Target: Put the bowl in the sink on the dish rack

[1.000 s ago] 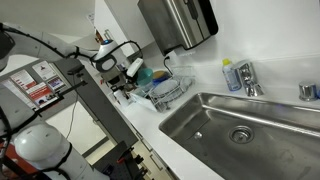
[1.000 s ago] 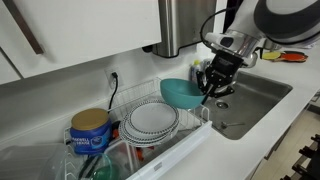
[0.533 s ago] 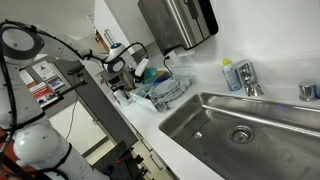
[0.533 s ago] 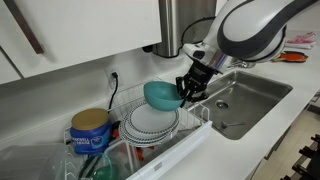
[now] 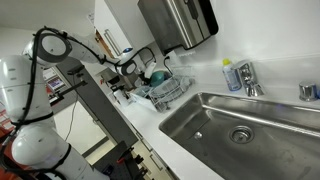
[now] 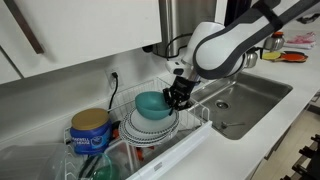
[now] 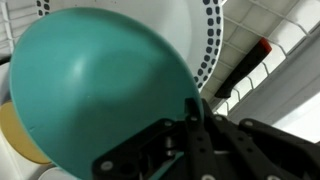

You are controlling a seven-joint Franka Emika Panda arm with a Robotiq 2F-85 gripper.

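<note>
My gripper needs to move slightly toward the blue coffee can over the white plates [image 5: 160,87] next and let go of the bowl's rim.
The teal bowl [image 6: 152,103] hangs just over the white plates [image 6: 150,124] in the wire dish rack [image 6: 195,122]; I cannot tell whether it touches them. My gripper [image 6: 176,95] is shut on the bowl's rim at its right side. In the wrist view the bowl [image 7: 95,95] fills most of the frame, with my gripper [image 7: 192,112] clamped on its edge above a white plate [image 7: 205,30]. The bowl [image 5: 157,75] and dish rack [image 5: 168,92] also show in an exterior view. The steel sink [image 5: 250,125] lies to the right, with a metal spoon in it.
A blue coffee can [image 6: 90,130] stands in the left end of the rack. A paper towel dispenser [image 5: 178,22] hangs on the wall above. A soap bottle [image 5: 231,75] and faucet [image 5: 247,78] stand behind the sink. A black-handled utensil [image 7: 240,68] lies in the rack.
My gripper carried the bowl and lowered it over the plates in the dish rack. It stays shut on the bowl.
</note>
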